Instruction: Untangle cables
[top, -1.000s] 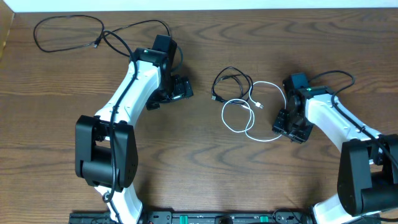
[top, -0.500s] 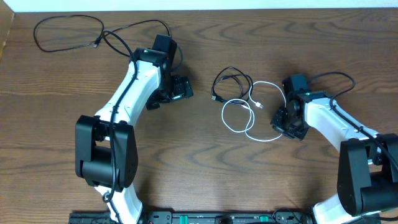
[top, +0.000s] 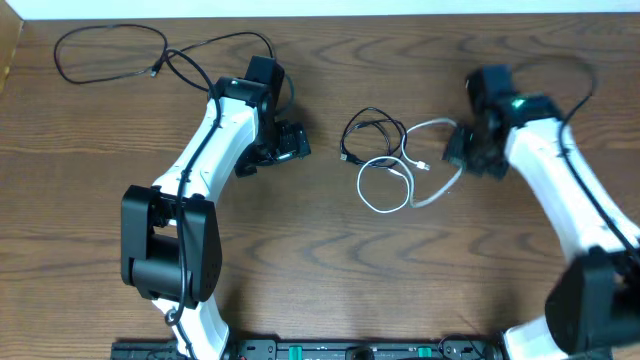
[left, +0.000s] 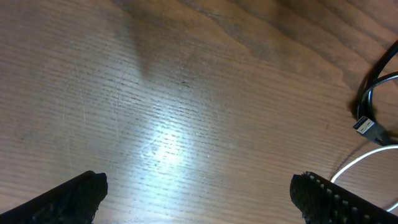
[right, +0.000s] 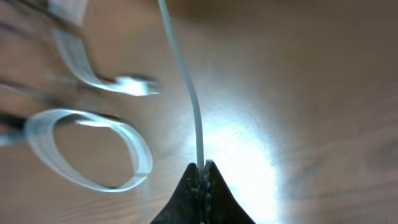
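The robot's right gripper should next move away over bare wood, to the right (top: 502, 187) (right: 280, 139) in the overhead view, and open, because the white cable still crosses the black coil.
A white cable (top: 388, 186) lies looped at table centre, still crossing a small black cable (top: 372, 131) coiled just above it. My right gripper (top: 462, 150) is shut on the white cable and holds it lifted; in the right wrist view the cord (right: 186, 87) runs up from the closed fingertips (right: 201, 171) and its loop (right: 93, 149) and plug end are blurred. A second black cable (top: 108, 52) lies spread at the far left. My left gripper (top: 297, 142) is open and empty left of the coil; its view shows a black plug (left: 364, 124) and white cord (left: 367, 163) at the right edge.
The thicker black arm cables (top: 215, 45) trail over the table behind the left arm and behind the right arm (top: 560, 75). The table's far edge (top: 320, 14) runs along the top. Bare wood lies between the arms in front.
My right gripper has closed on the white cable and moved up and away from the table front, dragging the cable's right loop with it. The left arm has not moved.
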